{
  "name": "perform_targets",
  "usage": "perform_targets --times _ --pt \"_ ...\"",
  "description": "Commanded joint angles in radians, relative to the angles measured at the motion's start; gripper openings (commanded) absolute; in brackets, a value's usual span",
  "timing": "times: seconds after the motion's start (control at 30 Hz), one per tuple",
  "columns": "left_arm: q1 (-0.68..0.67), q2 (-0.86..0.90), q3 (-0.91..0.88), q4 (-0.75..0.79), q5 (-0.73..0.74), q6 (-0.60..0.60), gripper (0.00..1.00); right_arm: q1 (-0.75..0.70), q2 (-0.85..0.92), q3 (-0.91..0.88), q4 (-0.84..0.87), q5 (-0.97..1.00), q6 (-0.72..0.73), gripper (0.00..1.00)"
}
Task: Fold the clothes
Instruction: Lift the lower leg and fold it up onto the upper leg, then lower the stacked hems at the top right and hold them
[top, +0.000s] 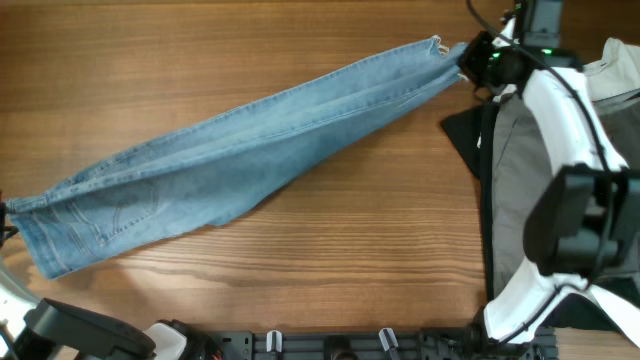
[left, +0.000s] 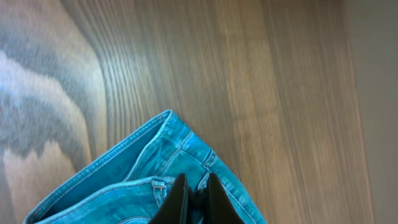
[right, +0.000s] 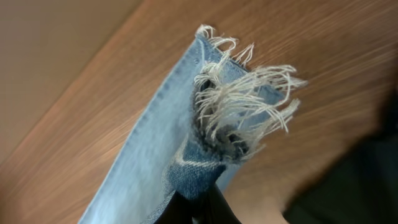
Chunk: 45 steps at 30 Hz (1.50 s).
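Note:
The right gripper moves down and a little to the left in the overhead view onto the flat denim beneath next. It releases the frayed hems, since the jeans (top: 250, 155) lie stretched.
Light-blue denim jeans (top: 250, 155) lie stretched in a diagonal band from the lower left to the upper right of the wooden table. My left gripper (left: 194, 190) is shut on the waistband (left: 155, 168), near the table's left edge; the gripper itself is cut off in the overhead view. My right gripper (top: 470, 60) is shut on the frayed leg hems (right: 239, 102) at the upper right. In the right wrist view its fingers (right: 199, 208) pinch bunched denim just below the fringe.
A pile of other clothes lies at the right: a black garment (top: 468, 135), grey trousers (top: 515, 190) and a white top (top: 615, 70). My right arm (top: 575, 120) reaches over this pile. Arm bases sit along the front edge (top: 330, 345).

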<state>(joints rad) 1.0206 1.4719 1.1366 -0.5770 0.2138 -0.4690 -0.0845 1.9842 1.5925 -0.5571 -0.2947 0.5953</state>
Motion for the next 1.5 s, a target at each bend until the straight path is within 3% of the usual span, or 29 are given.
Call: perform_targets --times 0.0,0.17,0.2,0.23,0.3,0.4,0.47,0.6,0.63,0.67,0.73,0.87,1.0,1.1,1.13,1.37,1.47 --pt "-0.005 0.008 0.026 0.042 -0.048 0.019 0.04 0.014 0.057 0.016 0.034 0.032 0.155 0.04" --pt "-0.012 0.013 0.026 0.039 -0.048 0.02 0.04 0.035 0.082 0.016 0.095 0.031 0.246 0.06" --pt "-0.021 0.016 0.026 0.039 -0.048 0.02 0.04 0.045 0.086 0.016 0.122 0.032 0.24 0.14" --pt "-0.029 0.021 0.026 0.039 -0.048 0.02 0.04 0.054 0.087 0.016 0.15 0.031 0.21 0.29" --pt "-0.051 0.031 0.026 0.039 -0.048 0.02 0.04 0.074 0.087 0.016 0.243 0.0 -0.008 0.47" --pt "-0.077 0.049 0.026 0.039 -0.05 0.02 0.06 0.093 0.077 0.02 0.266 -0.016 -0.251 0.84" --pt "-0.093 0.06 0.026 0.036 -0.06 0.023 0.07 0.092 0.061 0.027 0.21 0.014 -0.322 0.88" --pt "-0.1 0.061 0.026 0.035 -0.079 0.073 0.08 0.074 0.04 0.029 0.113 0.062 -0.331 0.86" --pt "-0.099 0.061 0.026 0.034 -0.094 0.073 0.08 0.074 0.04 0.029 0.093 0.062 -0.325 0.82" --pt "-0.099 0.061 0.026 0.033 -0.104 0.074 0.09 0.074 0.049 0.029 0.073 0.064 -0.323 0.7" --pt "-0.1 0.061 0.026 0.032 -0.103 0.073 0.09 0.074 0.056 0.029 0.074 0.073 -0.315 0.66" --pt "-0.1 0.061 0.026 0.027 -0.103 0.072 0.1 0.075 0.099 0.029 0.115 0.093 -0.246 0.47" --pt "-0.1 0.061 0.026 0.011 -0.103 0.072 0.11 0.075 0.171 0.029 0.193 0.132 -0.247 0.47" --pt "-0.1 0.061 0.026 -0.003 -0.103 0.072 0.11 0.072 0.217 0.029 0.245 0.15 -0.248 0.67" --pt "-0.1 0.061 0.026 -0.004 -0.103 0.073 0.11 0.072 0.232 0.029 0.26 0.145 -0.246 0.69" --pt "-0.1 0.061 0.026 -0.01 -0.103 0.073 0.12 0.073 0.301 0.029 0.271 0.138 -0.219 0.54" --pt "-0.1 0.061 0.026 -0.011 -0.103 0.073 0.12 0.073 0.319 0.028 0.269 0.125 -0.21 0.51"
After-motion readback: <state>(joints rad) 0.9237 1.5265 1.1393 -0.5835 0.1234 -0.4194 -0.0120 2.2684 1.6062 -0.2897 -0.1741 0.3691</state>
